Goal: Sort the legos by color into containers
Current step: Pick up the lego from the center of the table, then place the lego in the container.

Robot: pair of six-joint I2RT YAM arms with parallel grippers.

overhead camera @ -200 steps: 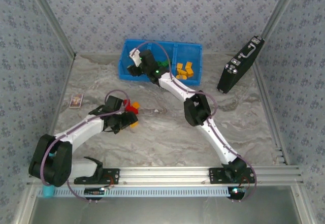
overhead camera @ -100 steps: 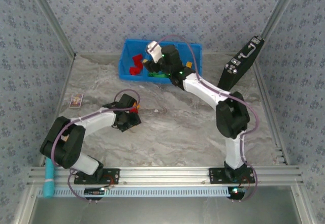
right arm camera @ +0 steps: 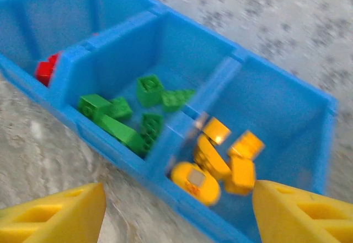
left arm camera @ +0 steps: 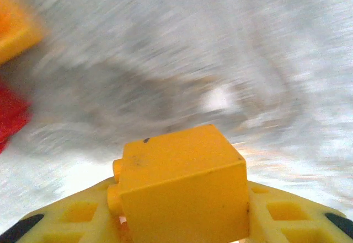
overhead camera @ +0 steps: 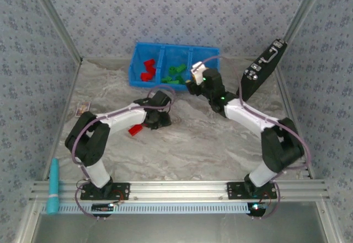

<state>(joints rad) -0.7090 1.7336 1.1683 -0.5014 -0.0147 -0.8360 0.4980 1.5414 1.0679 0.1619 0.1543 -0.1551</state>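
Note:
The orange-yellow lego matches the color of the legos in the container's section of yellow legos. I need to raise my left gripper, move it outward over that section and let go of the lego.
My left gripper [left arm camera: 182, 201] is shut on an orange-yellow lego [left arm camera: 185, 185], which sits squarely between its yellow fingers just above the table. Another orange-yellow lego [left arm camera: 14, 20] and a red lego [left arm camera: 10, 119] lie blurred at that view's left edge. From above, the left gripper [overhead camera: 159, 114] is mid-table with a red lego [overhead camera: 134, 129] beside it. The blue container [overhead camera: 138, 73] holds red legos [overhead camera: 148, 69] in its left compartment and green legos [overhead camera: 175, 75] in the middle. My right gripper [overhead camera: 194, 83] is open and empty, facing the container [right arm camera: 182, 196], where yellow legos [right arm camera: 220, 160] lie in the right compartment.
A black case with metal latches [overhead camera: 262, 69] leans against the right wall. A small printed card [overhead camera: 83, 108] lies at the table's left side. A teal cylinder [overhead camera: 52, 194] rests by the front rail.
The left gripper closed on the orange-yellow lego and carried it right. The right gripper swung from the container's left compartment to its right front, and red legos now lie in that left compartment.

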